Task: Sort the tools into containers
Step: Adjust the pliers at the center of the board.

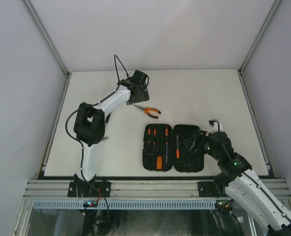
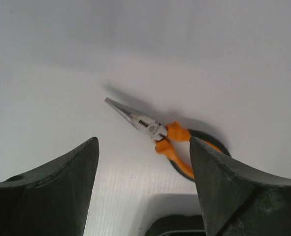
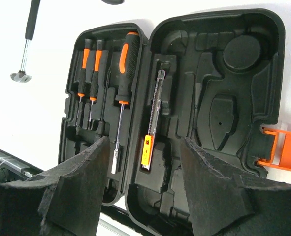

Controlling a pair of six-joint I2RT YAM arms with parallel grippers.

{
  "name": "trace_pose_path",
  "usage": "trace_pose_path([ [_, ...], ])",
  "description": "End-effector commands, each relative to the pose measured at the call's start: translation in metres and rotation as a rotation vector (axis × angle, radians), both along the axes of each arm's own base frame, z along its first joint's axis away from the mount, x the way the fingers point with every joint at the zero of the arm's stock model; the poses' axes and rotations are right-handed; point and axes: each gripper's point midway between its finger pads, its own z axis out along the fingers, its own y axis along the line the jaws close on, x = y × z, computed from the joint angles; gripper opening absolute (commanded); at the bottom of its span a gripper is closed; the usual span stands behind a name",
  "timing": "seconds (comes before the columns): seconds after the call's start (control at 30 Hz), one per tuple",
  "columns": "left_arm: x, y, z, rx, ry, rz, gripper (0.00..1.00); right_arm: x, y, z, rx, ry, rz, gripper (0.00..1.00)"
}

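My left gripper moves down and to the right in the top view onto the pliers' orange handle bases next, as they are narrow enough for its open fingers.
The needle-nose pliers (image 1: 148, 111) lie on the white table beyond the case, with orange handles and the metal tips pointing left. My left gripper (image 1: 141, 91) hovers just behind them, open and empty; in the left wrist view the pliers (image 2: 155, 131) lie ahead of its gripper (image 2: 143, 143). The black case (image 1: 184, 166) lies open flat. Its left half holds several screwdrivers (image 3: 123, 73), and an orange-and-metal tool (image 3: 152, 118) sits next to the hinge. My right gripper (image 3: 144, 143) is open and empty above the case's right half (image 1: 198, 142). The hammer (image 3: 24, 49) lies on the table left of the case.
An orange latch (image 3: 282, 150) sticks out from the case's right edge. The case's corner (image 2: 177, 227) shows under the left gripper. The table's near edge and metal rail (image 1: 155, 189) run just below the case. Grey walls enclose the table on three sides.
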Motion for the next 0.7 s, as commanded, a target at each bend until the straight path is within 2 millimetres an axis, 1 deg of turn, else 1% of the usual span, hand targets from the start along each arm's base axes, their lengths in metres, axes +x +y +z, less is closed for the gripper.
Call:
trace_pose_path([
  [0.0, 0.019, -0.013, 0.012, -0.02, -0.017, 0.035, 0.8, 0.002, 0.002, 0.006, 0.012, -0.005, 0.0, 0.58],
  [0.03, 0.023, -0.013, 0.006, -0.002, -0.006, 0.03, 0.8, 0.002, 0.003, 0.005, 0.011, -0.002, 0.002, 0.58],
  [0.17, 0.032, -0.014, 0.001, 0.064, 0.0, -0.023, 0.8, 0.002, 0.003, 0.003, 0.001, 0.005, 0.012, 0.58],
  [0.33, 0.037, -0.003, -0.005, 0.166, 0.02, -0.051, 0.75, 0.001, 0.002, 0.0, -0.015, 0.007, 0.019, 0.58],
  [0.47, 0.036, 0.009, -0.011, 0.241, 0.057, -0.047, 0.73, 0.002, 0.003, 0.0, -0.012, 0.011, 0.024, 0.58],
  [0.67, 0.03, 0.018, -0.03, 0.254, 0.13, -0.06, 0.73, 0.002, 0.006, -0.001, -0.009, 0.018, 0.035, 0.58],
])
